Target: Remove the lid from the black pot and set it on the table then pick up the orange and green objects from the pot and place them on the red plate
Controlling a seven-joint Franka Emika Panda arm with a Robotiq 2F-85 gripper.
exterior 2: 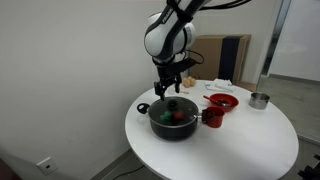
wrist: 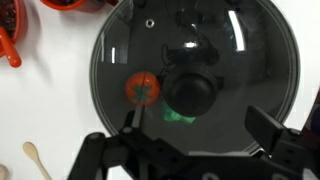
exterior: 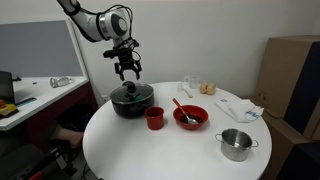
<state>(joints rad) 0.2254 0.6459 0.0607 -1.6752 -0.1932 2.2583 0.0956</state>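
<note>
The glass lid still covers the orange and green pieces in the pot, so my gripper should lower, fingers open, around the black knob on top of it.
The black pot stands on the round white table, covered by the glass lid with its black knob. Through the glass I see the orange piece and the green piece, also in an exterior view. My gripper hangs open just above the lid, fingers still higher than the knob, holding nothing. The red bowl with its red-handled spoon sits beside the pot.
A small red cup stands next to the pot. A steel pot sits near the table edge. A cloth towel and small items lie at the far side. A cluttered desk stands beside the table.
</note>
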